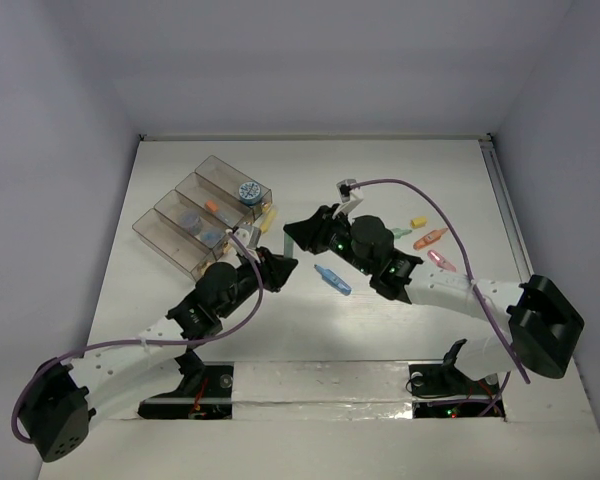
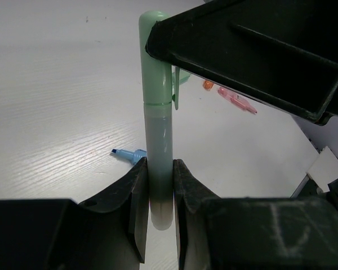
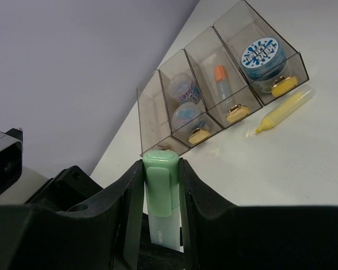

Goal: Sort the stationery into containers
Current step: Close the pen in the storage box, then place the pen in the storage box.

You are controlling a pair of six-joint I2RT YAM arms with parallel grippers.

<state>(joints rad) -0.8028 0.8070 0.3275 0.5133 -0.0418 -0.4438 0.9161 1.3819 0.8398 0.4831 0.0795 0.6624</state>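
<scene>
A container outward of the robot's right gripper, to the left in the top view, already holds an orange pen, so the gripper should swing there, lower the green pen and release it.
A green pen (image 1: 289,242) hangs between both grippers above the table's middle. My left gripper (image 1: 277,266) is shut on its clear barrel end (image 2: 158,140). My right gripper (image 1: 306,232) is shut on its green cap end (image 3: 160,180). The row of smoky containers (image 1: 170,240) stands at the back left; they hold a round blue tub, an orange pen (image 3: 221,76) and small bluish tubs (image 3: 185,112). A yellow pen (image 1: 268,216) lies beside the containers. A blue pen (image 1: 332,280) lies on the table below the grippers.
An orange pen (image 1: 430,238), a pink pen (image 1: 441,261), a small yellow piece (image 1: 417,221) and a small green piece (image 1: 400,232) lie at the right. The right arm's purple cable (image 1: 430,200) arcs over them. White walls surround the table.
</scene>
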